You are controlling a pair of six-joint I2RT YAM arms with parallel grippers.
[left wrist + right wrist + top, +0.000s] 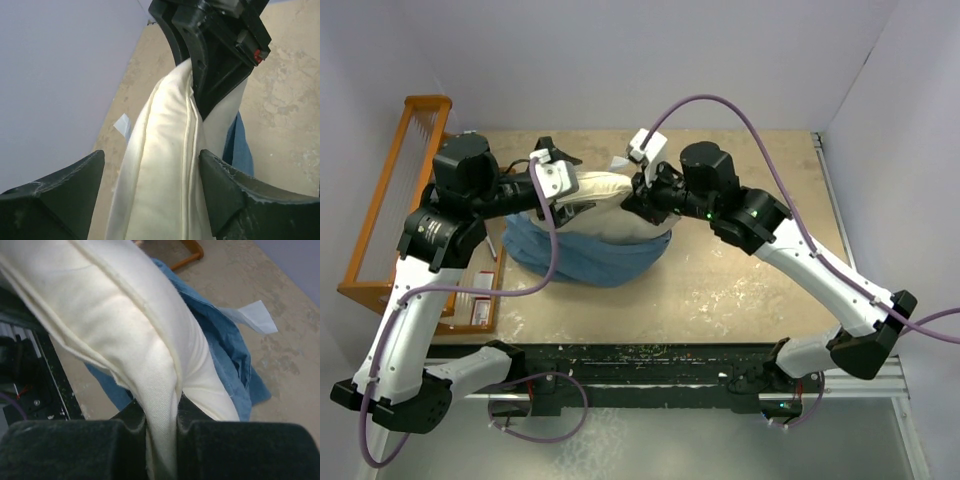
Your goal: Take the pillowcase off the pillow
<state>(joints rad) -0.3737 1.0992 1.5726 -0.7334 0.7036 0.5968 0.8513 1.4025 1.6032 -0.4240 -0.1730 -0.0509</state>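
Note:
My right gripper goes to the right in the top view over bare tabletop next and releases the cream pillow (605, 200), as it's partly inside the blue pillowcase.
The cream pillow (605, 200) hangs lifted over the back middle of the table, its lower part still inside the blue pillowcase (585, 255), which is bunched on the table below. My right gripper (642, 195) is shut on the pillow's right end; the right wrist view shows cream fabric (125, 325) pinched between the gripper's (162, 425) jaws, with the blue pillowcase (225, 345) behind. My left gripper (560, 180) is at the pillow's left end. In the left wrist view the gripper (152, 175) is open, with the pillow's seam edge (165, 165) between its spread jaws and blue cloth (240, 150) beyond. The bear face is hidden.
An orange-brown wooden rack (390, 200) stands along the left table edge, with a flat box (475, 300) beside it. A small white tag-like piece (620, 163) lies behind the pillow. White walls close in at the back and right. A black rail (650, 360) runs along the near edge.

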